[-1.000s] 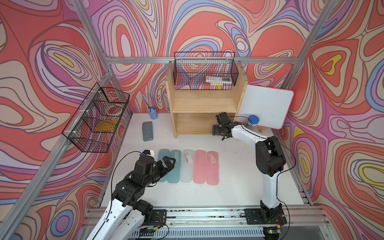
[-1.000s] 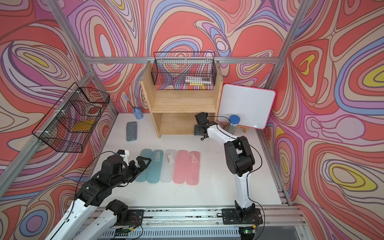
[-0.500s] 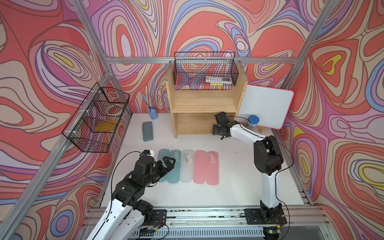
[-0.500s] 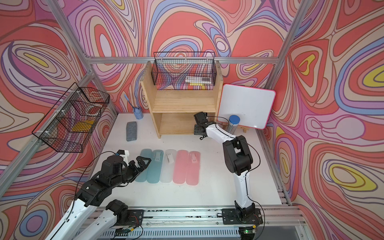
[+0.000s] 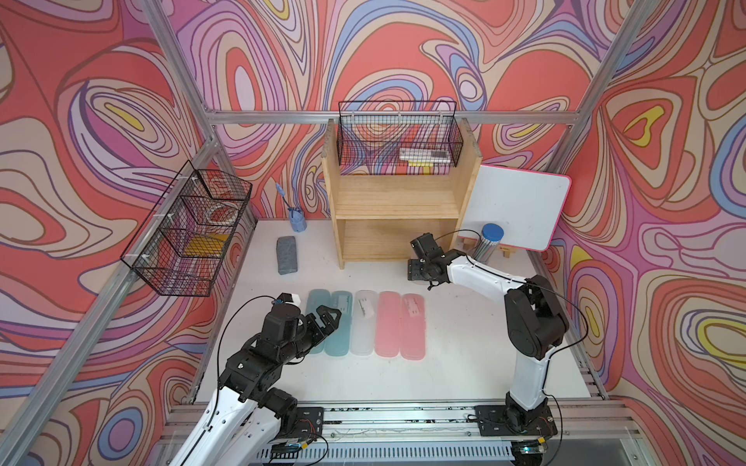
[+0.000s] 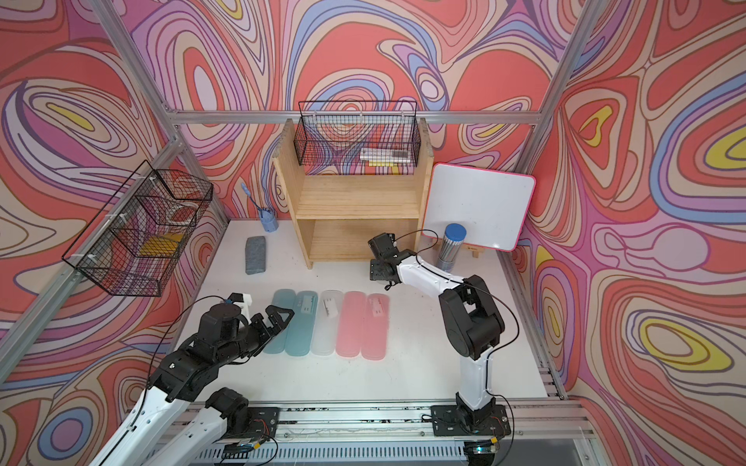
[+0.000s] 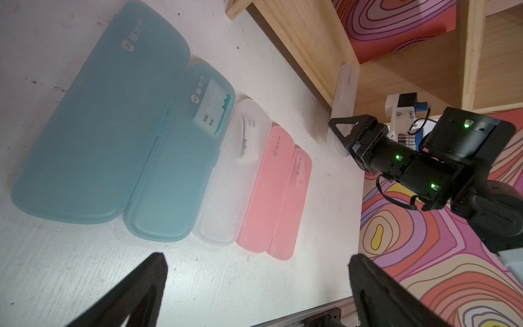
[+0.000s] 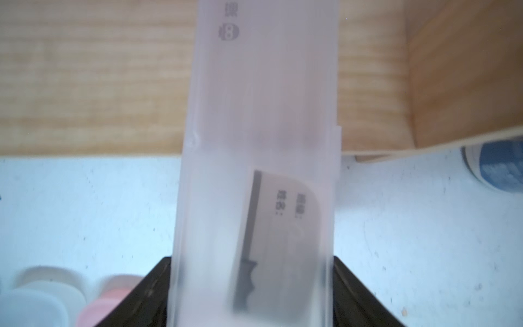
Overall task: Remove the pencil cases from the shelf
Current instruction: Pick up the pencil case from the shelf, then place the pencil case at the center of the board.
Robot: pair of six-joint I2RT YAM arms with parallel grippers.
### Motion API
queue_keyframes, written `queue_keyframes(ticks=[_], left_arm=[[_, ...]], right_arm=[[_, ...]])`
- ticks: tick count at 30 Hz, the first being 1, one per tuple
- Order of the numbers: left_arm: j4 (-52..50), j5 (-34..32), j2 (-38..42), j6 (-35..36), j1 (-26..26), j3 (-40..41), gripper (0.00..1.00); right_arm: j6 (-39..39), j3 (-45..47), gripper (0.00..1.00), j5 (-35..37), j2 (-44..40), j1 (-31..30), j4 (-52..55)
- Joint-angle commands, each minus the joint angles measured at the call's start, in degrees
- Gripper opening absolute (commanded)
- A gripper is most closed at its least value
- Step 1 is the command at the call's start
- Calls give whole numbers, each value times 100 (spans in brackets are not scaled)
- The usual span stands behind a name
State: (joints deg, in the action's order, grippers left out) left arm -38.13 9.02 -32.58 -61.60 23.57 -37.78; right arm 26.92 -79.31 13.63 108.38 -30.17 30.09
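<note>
I will next move the frosted case with the white label back in my right gripper, lower it and let go: the bare tabletop beside the end pink case is below and back of the gripper.
Five pencil cases lie side by side on the white table: two teal (image 5: 341,327), one frosted clear (image 5: 363,322), two pink (image 5: 388,322). A sixth, frosted clear pencil case (image 8: 260,127) with a white label sticks out of the wooden shelf's (image 5: 395,201) lower tier at its right end. My right gripper (image 8: 252,260) is shut on its near end, a finger against each long side. In both top views this gripper (image 5: 415,269) hides the case. My left gripper (image 5: 329,318) hovers open over the nearest teal case, holding nothing.
A grey eraser block (image 5: 286,255) and a blue cup (image 5: 298,222) stand left of the shelf. A blue-lidded pencil cylinder (image 5: 488,242) and a whiteboard (image 5: 520,205) stand to its right. Wire baskets sit on the shelf top (image 5: 397,137) and on the left wall (image 5: 189,234).
My right gripper's jaws have narrowed onto the frosted case at the shelf's lower tier, and its elbow has shifted slightly right. The left arm has not moved.
</note>
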Motion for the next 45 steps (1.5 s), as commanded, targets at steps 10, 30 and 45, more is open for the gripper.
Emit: queue_keyframes(ticks=[10, 30, 45], left_arm=[[261, 71, 11, -14, -21, 75, 99], [-34, -3, 85, 144, -20, -99, 99], [-308, -67, 364, 92, -19, -72, 99]], right_arm=[[348, 1687, 74, 43, -1988, -285, 42], [1363, 4033, 72, -7, -4070, -1031, 139], [1751, 4638, 73, -41, -3828, -1530, -462]])
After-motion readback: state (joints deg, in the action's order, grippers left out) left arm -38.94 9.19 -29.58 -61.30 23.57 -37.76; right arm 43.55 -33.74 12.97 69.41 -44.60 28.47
